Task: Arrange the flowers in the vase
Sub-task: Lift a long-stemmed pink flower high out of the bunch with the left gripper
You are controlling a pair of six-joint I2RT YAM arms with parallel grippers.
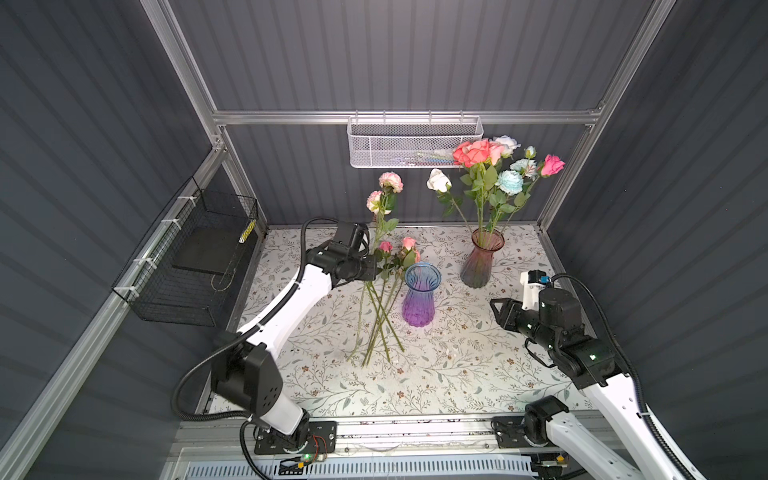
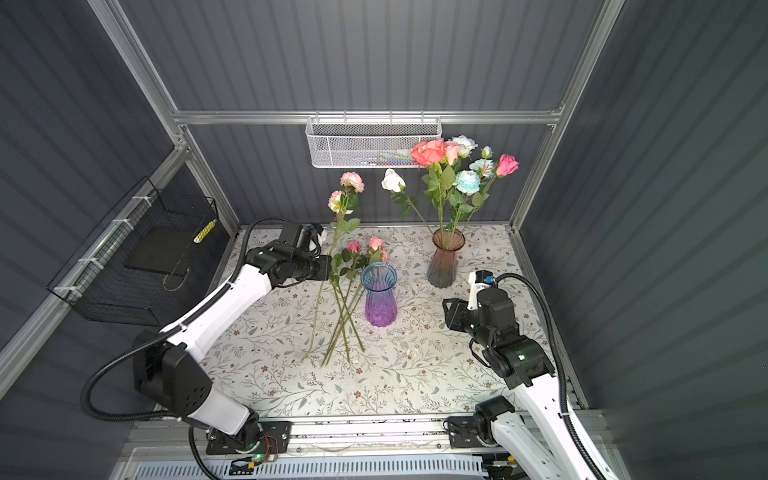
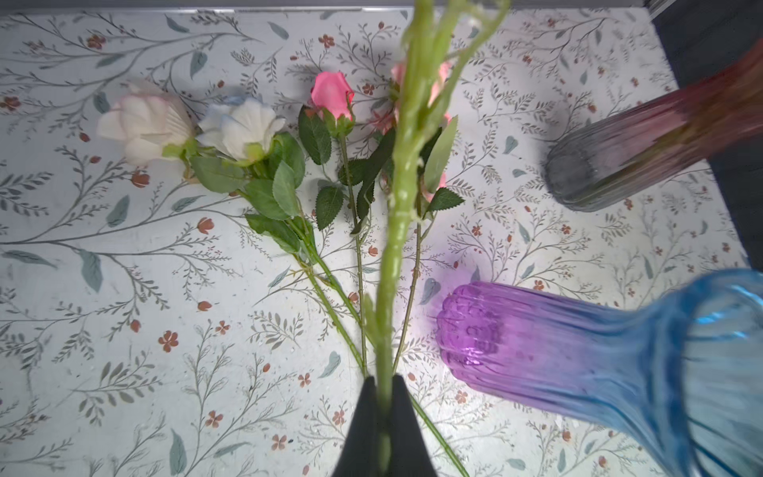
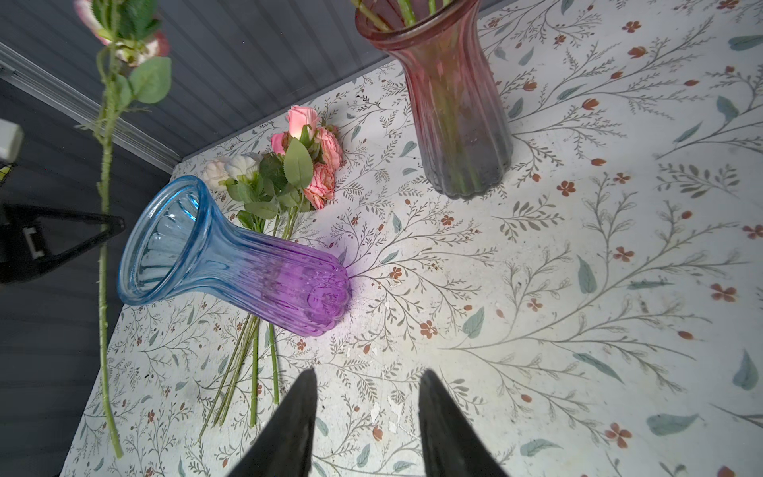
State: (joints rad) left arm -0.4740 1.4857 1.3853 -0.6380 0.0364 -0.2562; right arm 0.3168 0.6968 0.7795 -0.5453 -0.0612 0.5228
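Note:
Next, my left gripper lifts the green stem, swings it over the blue vase's opening (image 1: 422, 276) (image 3: 733, 361) alongside, lowers and releases it. The vase's opening lies higher than the stem's bottom end.
My left gripper (image 3: 384, 382) is shut on the green stem (image 3: 396, 231) of a tall flower with two pink-white ruffled blooms (image 1: 390, 181), held upright left of the empty blue-and-purple vase (image 1: 420, 293). Several flowers (image 1: 386, 299) lie on the table between that gripper and the vase, with pink buds (image 1: 409, 243) at the far end and white blooms (image 3: 239, 128) in the left wrist view. A pink-and-grey vase (image 1: 482, 257) at the back holds several flowers (image 1: 490, 166). My right gripper (image 4: 367, 384) hovers open and empty over the table, right of the blue vase (image 4: 231, 256).
A white mesh basket (image 1: 415, 141) hangs on the back rail above the flowers. A black wire basket (image 1: 195, 266) is fixed to the left wall. Dark panel walls enclose the floral-patterned table (image 1: 457, 374) on three sides.

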